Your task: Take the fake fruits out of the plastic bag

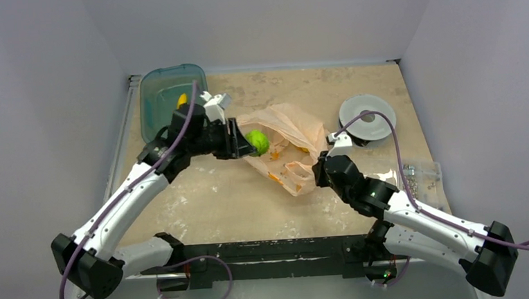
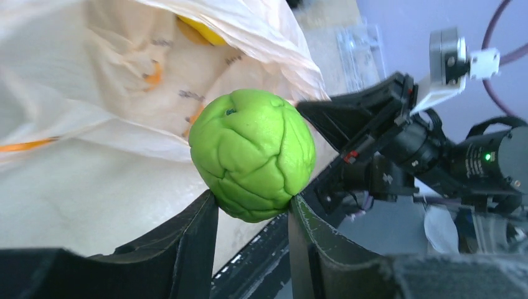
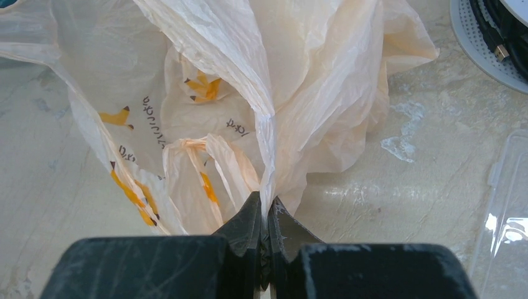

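Observation:
A yellow fruit already lies in the teal bin, so my left gripper should next move outward and to the left in the top view, down into the bin, and then release.
A lumpy green cabbage [image 2: 252,162] is pinched at its lower sides by my left gripper [image 2: 252,208], just outside the mouth of the plastic bag [image 1: 286,145]. From above, the green cabbage [image 1: 257,142] hangs at the bag's left edge with my left gripper [image 1: 246,145] on it. A yellow fruit [image 2: 199,31] shows through the bag's film behind it. My right gripper [image 3: 268,208] is shut on a gathered fold of the bag [image 3: 249,93] at its near right corner; in the top view that gripper [image 1: 318,172] is at the bag's lower right.
A teal bin [image 1: 168,93] stands at the back left with a yellow fruit [image 1: 182,99] in it. A grey cable reel [image 1: 367,117] sits at the back right. A clear packet of metal parts [image 1: 419,175] lies by the right edge.

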{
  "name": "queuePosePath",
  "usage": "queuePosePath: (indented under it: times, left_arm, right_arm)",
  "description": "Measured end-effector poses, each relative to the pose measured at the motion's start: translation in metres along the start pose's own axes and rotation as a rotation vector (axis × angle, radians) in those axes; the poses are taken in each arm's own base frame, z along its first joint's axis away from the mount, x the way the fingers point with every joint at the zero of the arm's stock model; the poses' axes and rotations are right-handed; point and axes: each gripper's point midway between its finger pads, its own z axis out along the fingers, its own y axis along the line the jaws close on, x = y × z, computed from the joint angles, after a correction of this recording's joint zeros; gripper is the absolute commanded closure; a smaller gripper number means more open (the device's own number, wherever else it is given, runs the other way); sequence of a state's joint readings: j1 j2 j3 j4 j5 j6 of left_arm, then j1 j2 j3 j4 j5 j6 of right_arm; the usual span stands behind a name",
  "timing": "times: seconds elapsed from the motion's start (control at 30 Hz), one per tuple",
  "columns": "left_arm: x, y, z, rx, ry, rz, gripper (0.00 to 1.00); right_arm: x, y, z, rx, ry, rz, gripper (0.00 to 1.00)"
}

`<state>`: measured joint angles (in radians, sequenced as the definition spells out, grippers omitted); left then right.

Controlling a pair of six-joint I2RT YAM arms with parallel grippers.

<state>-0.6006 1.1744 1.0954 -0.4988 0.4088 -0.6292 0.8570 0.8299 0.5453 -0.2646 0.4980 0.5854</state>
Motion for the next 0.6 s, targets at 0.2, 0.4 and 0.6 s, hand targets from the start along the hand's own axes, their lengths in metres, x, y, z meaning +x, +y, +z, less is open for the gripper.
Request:
queuePosePath:
  times: [0.2,0.4,0.6]
  left_arm:
    - [-0.058,0.046,-0.057,-0.178,-0.215,-0.043,1.00]
    - [-0.085,0.125,-0.073,-0.407,-0.309,-0.197,1.00]
    - [-0.086,0.192,-0.064,-0.598,-0.261,-0.276,1.00]
  right_arm:
    - [-0.001,0.005,0.000,-0.024,-0.002,-0.010,1.00]
    - [0.001,0.007,0.002,-0.036,0.006,-0.018,1.00]
    - [0.007,0.008,0.005,-0.035,0.028,-0.029,1.00]
